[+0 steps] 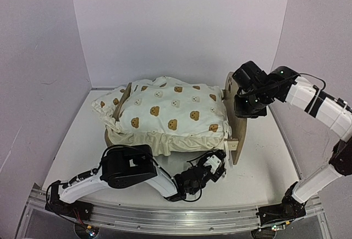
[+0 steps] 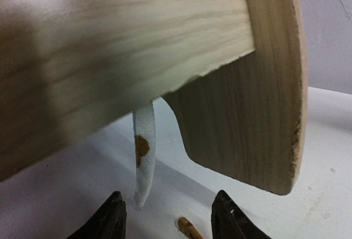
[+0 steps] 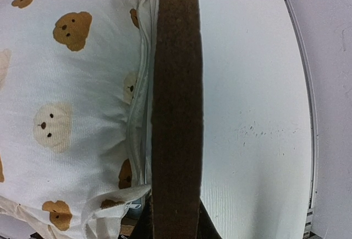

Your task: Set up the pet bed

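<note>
My left gripper will next move toward the bed's end board (image 2: 253,112), and then around the white cushion tie's tip (image 2: 142,194), which is just ahead of its open fingers.
The pet bed (image 1: 236,140) stands mid-table, a plywood frame with the bear-print cushion (image 1: 176,112) lying on it. My right gripper (image 1: 245,107) is shut on the top edge of the bed's right end board (image 3: 176,112), which runs between its fingers. My left gripper (image 1: 217,167) sits low at the bed's front right corner, open and holding nothing. In the left wrist view its fingertips (image 2: 116,217) flank bare table below the side rail (image 2: 110,57) and end board (image 2: 253,112). A white cushion tie (image 2: 144,151) hangs just ahead of the left finger.
A small bear-print pillow (image 1: 107,104) rests against the bed's left end. A small tan object (image 2: 188,228) lies on the table between the left fingers. White walls enclose the table at the back and on both sides; a metal rail (image 1: 165,217) runs along the near edge.
</note>
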Available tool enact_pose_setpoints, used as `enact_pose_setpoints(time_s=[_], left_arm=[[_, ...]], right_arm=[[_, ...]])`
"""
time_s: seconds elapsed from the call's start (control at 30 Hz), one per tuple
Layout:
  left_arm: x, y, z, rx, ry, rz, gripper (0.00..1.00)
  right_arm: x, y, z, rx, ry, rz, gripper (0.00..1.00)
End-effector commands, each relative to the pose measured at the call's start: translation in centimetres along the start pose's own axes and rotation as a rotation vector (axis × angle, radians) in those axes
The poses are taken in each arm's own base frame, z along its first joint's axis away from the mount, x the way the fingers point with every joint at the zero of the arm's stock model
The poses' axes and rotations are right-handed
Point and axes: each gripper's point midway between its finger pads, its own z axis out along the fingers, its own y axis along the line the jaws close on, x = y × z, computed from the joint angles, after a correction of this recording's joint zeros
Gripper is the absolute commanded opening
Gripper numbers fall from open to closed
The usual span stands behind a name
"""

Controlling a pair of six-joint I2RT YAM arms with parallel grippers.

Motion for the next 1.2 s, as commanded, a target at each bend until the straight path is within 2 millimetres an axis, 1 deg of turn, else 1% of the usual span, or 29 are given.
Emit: enact_pose_setpoints(time_s=[0.0,0.13,0.2,0.27,0.33,0.4,0.5,0.6,0.67,0.73,0.8,0.87,0.97,1.07,1.1,1.17], left_arm=[[-1.1,2.5,1.8,-0.127,-0.059,-0.002,0.54],[-1.0,4.0,2.9,-0.19,-0.07,-0.011,0.55],[-1.4,4.7,3.5,-0.203,-0.082,-0.029,0.55],[-1.2,5.3,4.1,-0.224,-0.078,-0.02,0.52],[-1.3,5.9,4.6,-0.248,-0.082,-0.016,0.52],[-1.3,6.3,5.1,-0.258,-0.086,-0.013,0.5],[-1.5,6.2,5.3,-0.24,-0.088,-0.019,0.47],[-2.2,6.5,5.8,-0.221,-0.079,-0.043,0.38],[-2.3,6.9,6.0,-0.205,-0.069,-0.061,0.29],[-2.8,6.5,6.0,-0.179,-0.069,-0.027,0.18],[-2.9,6.1,6.1,-0.157,-0.064,-0.009,0.09],[-2.7,5.6,5.6,-0.156,-0.051,0.027,0.01],[-3.3,4.2,4.4,-0.128,-0.034,0.093,0.0],[-3.8,2.2,1.9,-0.076,-0.005,0.147,0.0],[-4.8,1.5,1.0,-0.05,-0.009,0.143,0.0],[-5.5,-0.2,-1.1,0.022,0.001,0.14,0.0]], right_arm=[[-6.8,3.4,-8.0,-0.278,-0.25,0.133,0.0],[-7.0,3.8,-8.3,-0.304,-0.244,0.147,0.0],[-6.7,4.0,-8.3,-0.319,-0.232,0.157,0.0],[-6.7,4.2,-8.3,-0.333,-0.225,0.173,0.0],[-6.8,4.3,-8.6,-0.348,-0.225,0.184,0.0],[-6.8,4.6,-8.8,-0.365,-0.222,0.19,0.0],[-6.8,4.8,-9.1,-0.381,-0.218,0.197,0.0],[-6.8,4.6,-9.4,-0.385,-0.222,0.207,0.0],[-6.7,4.5,-9.5,-0.388,-0.223,0.214,0.0],[-6.7,4.5,-9.7,-0.402,-0.224,0.225,0.0],[-6.8,4.5,-9.8,-0.405,-0.226,0.229,0.0],[-6.9,4.5,-9.8,-0.404,-0.233,0.233,0.0],[-7.1,4.3,-9.7,-0.392,-0.247,0.237,0.0],[-7.4,3.7,-9.6,-0.364,-0.272,0.243,0.0],[-7.5,3.4,-9.5,-0.35,-0.283,0.246,0.0],[-7.6,2.5,-9.1,-0.304,-0.314,0.261,0.0]])
